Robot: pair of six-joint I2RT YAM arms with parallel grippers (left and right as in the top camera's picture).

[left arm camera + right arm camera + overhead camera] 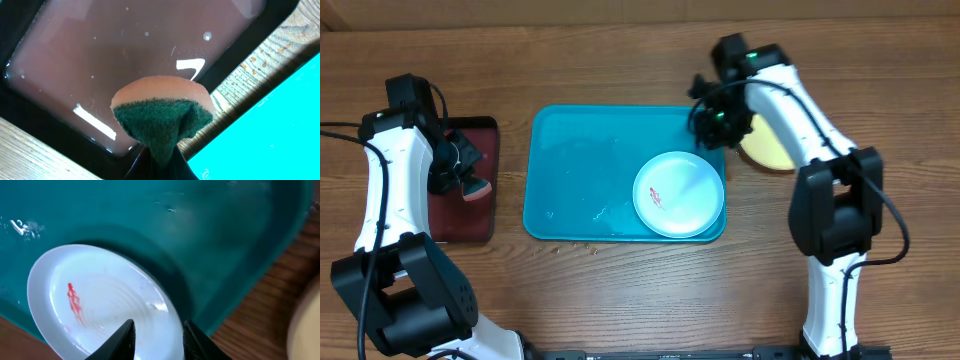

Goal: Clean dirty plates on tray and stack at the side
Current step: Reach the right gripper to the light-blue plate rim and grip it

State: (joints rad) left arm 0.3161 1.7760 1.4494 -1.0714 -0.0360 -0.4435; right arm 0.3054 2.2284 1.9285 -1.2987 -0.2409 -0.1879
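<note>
My left gripper lowers to the water film in the dark red tray next and releases the sponge there, as it still hangs above the water.
A pale whitish plate with a small red smear lies in the right front part of the teal tray. A yellow-green plate rests on the table just right of the tray, partly hidden by my right arm. My right gripper hovers over the tray's far right corner, open, nothing between its fingers; the whitish plate lies below them. My left gripper is shut on a green and orange sponge above the dark red tray.
The dark red, black-rimmed tray holds a film of water and sits left of the teal tray, with a strip of wood table between them. Water drops show on the teal tray floor. A few crumbs lie on the table in front of it.
</note>
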